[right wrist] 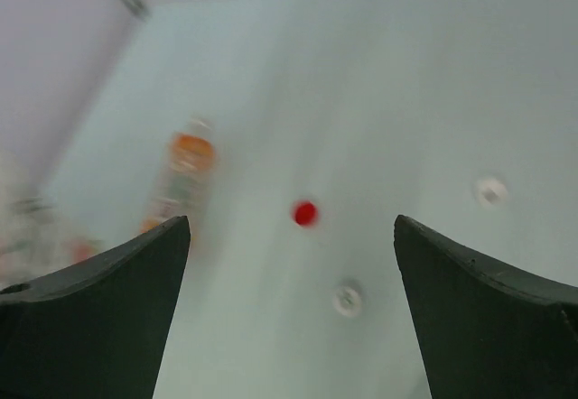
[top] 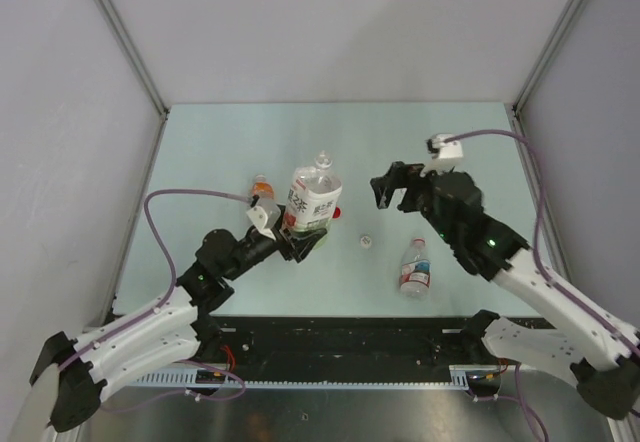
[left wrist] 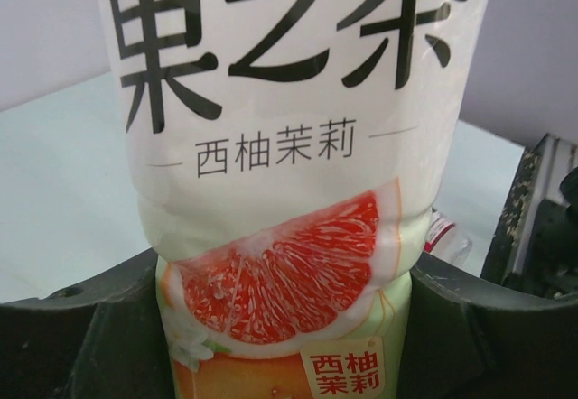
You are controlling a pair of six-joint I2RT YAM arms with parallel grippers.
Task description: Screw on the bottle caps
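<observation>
The neck of the held bottle has no cap on it. My right gripper will next go down toward the tabletop and bring its open fingers around the white cap between the arms.
My left gripper is shut on the bottle with the white label and dark print and holds it upright, clear neck on top. That bottle fills the left wrist view, with the jaws of the left gripper pressed on both its sides. The bottle with orange liquid lies just left of it. The bottle with the red-and-white label lies on the table at the right. My right gripper is open and empty above the table. Below it, blurred, lie a red cap and two white caps.
The red cap lies right beside the held bottle, and one white cap lies between the two arms. The pale green table is bounded by grey walls left, right and behind. The orange bottle also shows in the right wrist view.
</observation>
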